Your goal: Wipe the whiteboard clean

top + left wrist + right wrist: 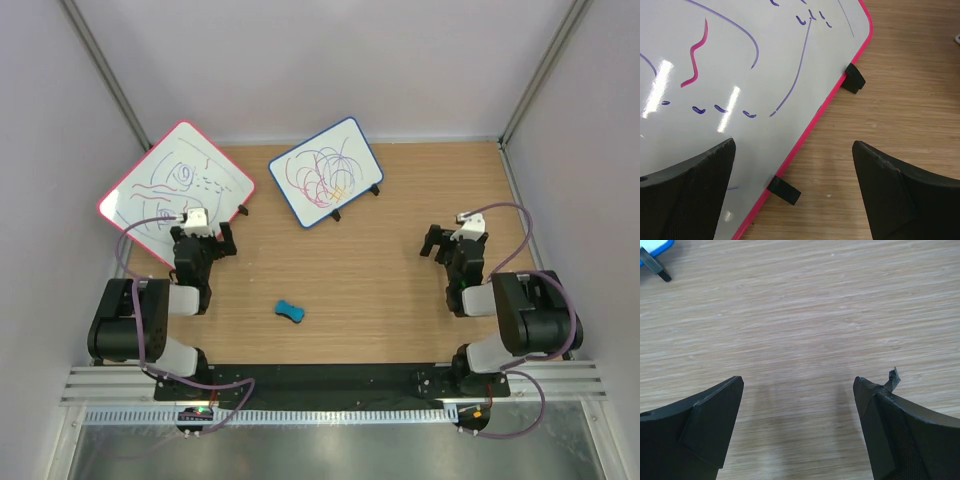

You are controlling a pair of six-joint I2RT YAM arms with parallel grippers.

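Observation:
My right gripper moves down and to its left in the top view to the blue eraser next, then turns and descends onto the eraser's narrow middle [290,311].
The blue-framed whiteboard [326,172] stands at the back middle of the table, covered in purple, red and yellow scribbles; one blue corner [655,249] with a black foot shows in the right wrist view. A small blue eraser [291,311] lies on the table in front, between the arms. My left gripper [203,240] is open and empty over the lower edge of the red-framed board [805,132]. My right gripper [452,243] is open and empty above bare wood at the right.
The larger red-framed whiteboard [172,190] with purple and pink marks sits at the back left, its black feet [784,190] on the wood. Grey walls close the table on three sides. Cables loop beside both arms.

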